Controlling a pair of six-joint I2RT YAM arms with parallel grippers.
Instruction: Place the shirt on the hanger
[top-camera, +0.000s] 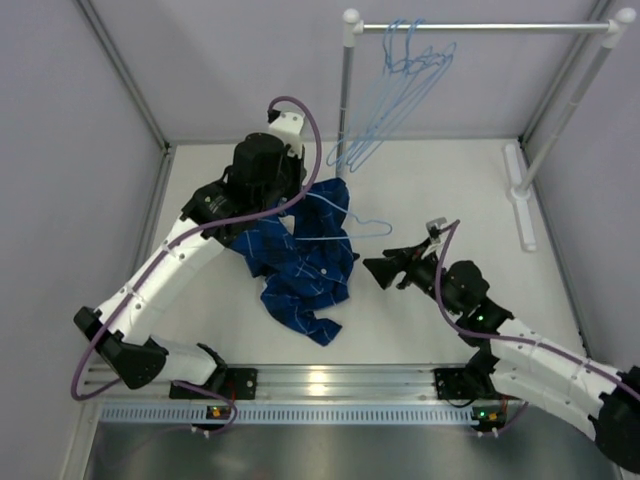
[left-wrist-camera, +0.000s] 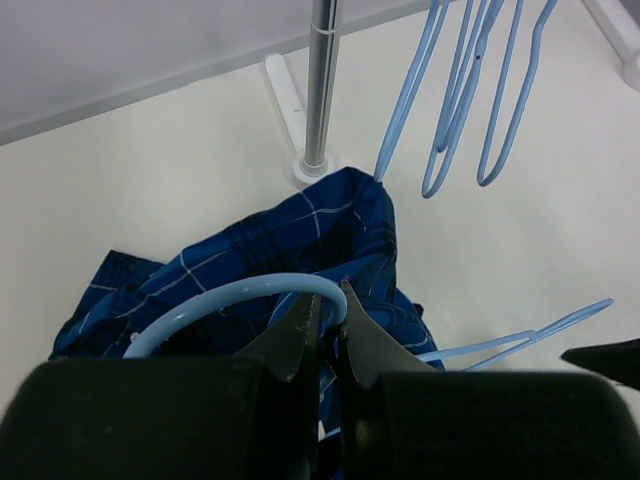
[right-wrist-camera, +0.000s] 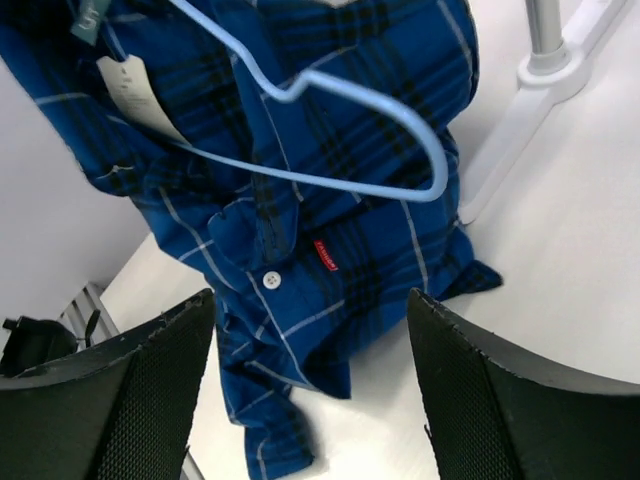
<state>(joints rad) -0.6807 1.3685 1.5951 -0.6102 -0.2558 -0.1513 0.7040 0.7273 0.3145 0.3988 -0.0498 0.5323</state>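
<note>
That hanger shoulder (top-camera: 372, 229) still sticks out bare, so my right gripper moves slightly outward next onto the raised fold of the shirt beside the hanger's lower wire.
The dark blue plaid shirt (top-camera: 303, 265) hangs bunched from the hanger, its lower part crumpled on the white table. My left gripper (left-wrist-camera: 330, 300) is shut on the curved hook of the pale-blue wire hanger (left-wrist-camera: 225, 298), above the shirt (left-wrist-camera: 280, 235). One hanger shoulder (top-camera: 372, 229) sticks out to the right of the cloth. In the right wrist view the hanger (right-wrist-camera: 385, 103) lies across the shirt (right-wrist-camera: 360, 220) front, near the white neck label (right-wrist-camera: 127, 92). My right gripper (top-camera: 379, 268) is open just right of the shirt, holding nothing; its fingers (right-wrist-camera: 135, 390) frame the shirt's lower edge.
A white clothes rack (top-camera: 347, 90) stands at the back with several spare blue hangers (top-camera: 400, 75) on its bar. Its pole (left-wrist-camera: 320, 90) and foot (right-wrist-camera: 545, 70) are close behind the shirt. Grey walls close in the table on three sides.
</note>
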